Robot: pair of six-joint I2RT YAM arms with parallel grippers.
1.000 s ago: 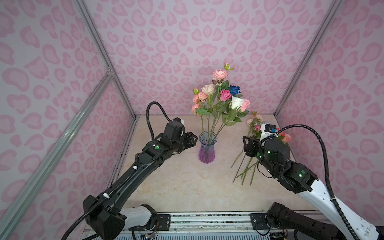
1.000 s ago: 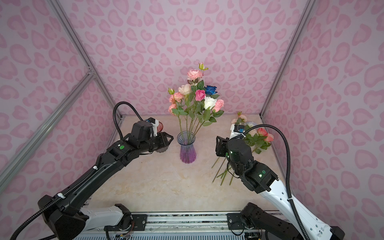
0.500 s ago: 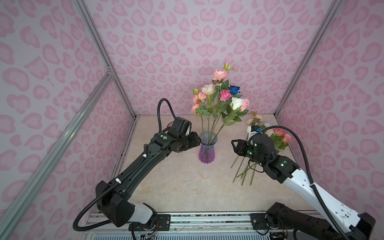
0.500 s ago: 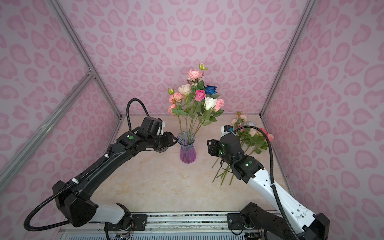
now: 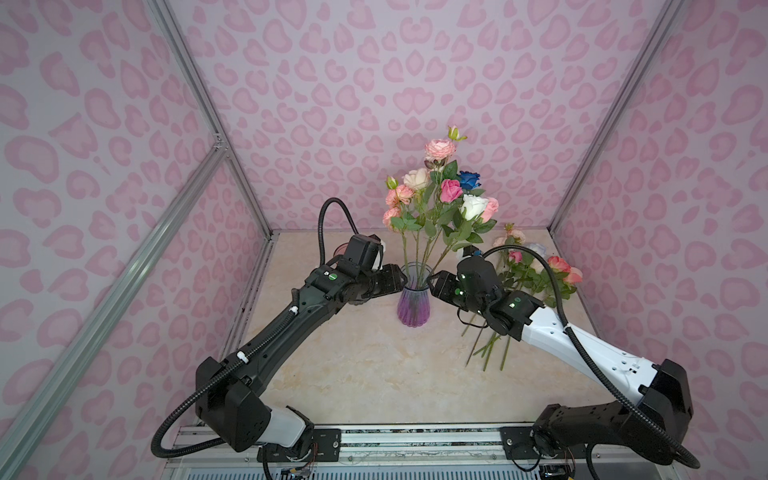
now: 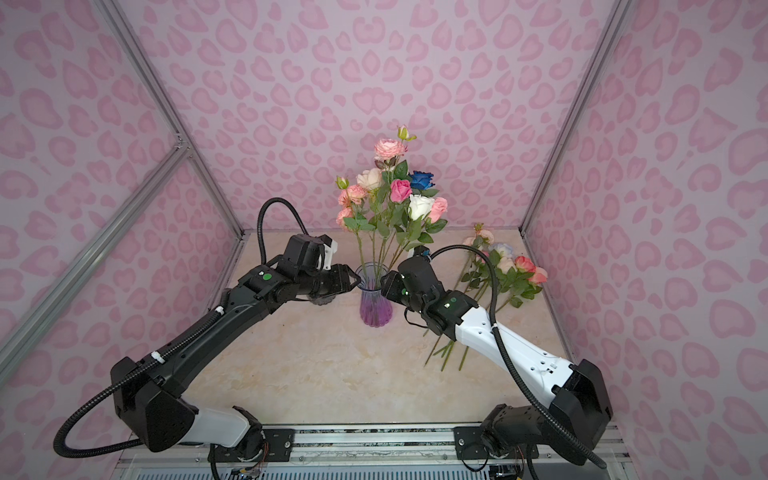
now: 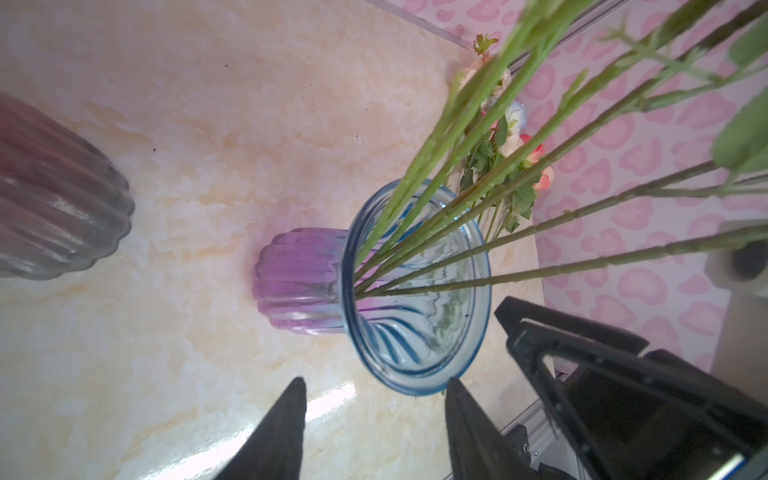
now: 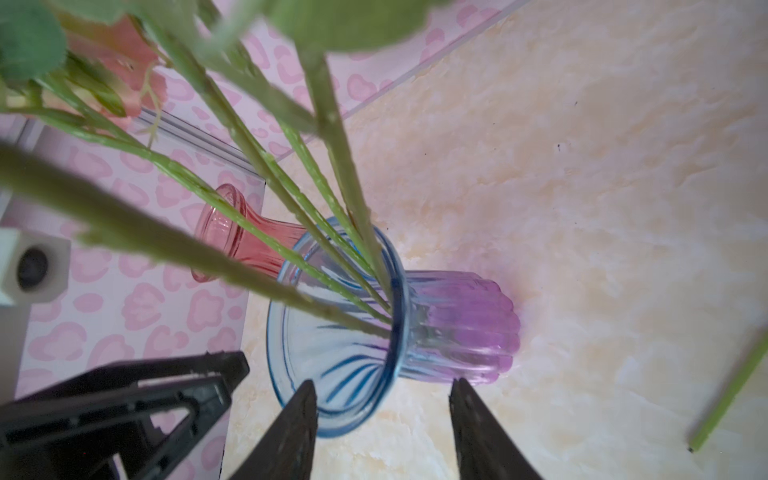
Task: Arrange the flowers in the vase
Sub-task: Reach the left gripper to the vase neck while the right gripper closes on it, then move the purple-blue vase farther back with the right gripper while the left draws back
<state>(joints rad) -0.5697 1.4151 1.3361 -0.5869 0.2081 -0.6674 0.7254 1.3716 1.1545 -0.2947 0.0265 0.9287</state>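
Note:
My right gripper has its open fingers facing the near edge of the vase's blue rim (image 5: 432, 272) (image 8: 392, 365), so next it should turn toward the vase, move astride that edge and close on it.
A purple ribbed glass vase (image 5: 412, 305) (image 6: 376, 307) with a blue rim stands mid-table, holding several flowers (image 5: 440, 195) (image 6: 395, 191) with pink, peach, cream, white, magenta and blue heads. More flowers (image 5: 536, 270) (image 6: 505, 270) lie loose on the table to its right. My left gripper (image 5: 400, 277) (image 7: 374, 380) hovers open at the vase's left, level with the rim (image 7: 415, 386). My right gripper (image 5: 433, 283) (image 8: 383, 381) is open at the vase's right, one fingertip (image 8: 309, 384) overlapping the rim. Nothing sits between either pair of fingers.
A second ribbed glass vase (image 5: 341, 250) (image 7: 54, 208) (image 8: 232, 237), pinkish, stands behind my left arm near the back-left wall. Pink patterned walls close in the marble table (image 5: 374, 374) on three sides. The loose stems (image 5: 486, 353) reach under my right arm.
Both arms have swung inward from either side, and the two grippers now flank the vase's neck. The left jaws stand a little wider. Vase and flowers have not moved.

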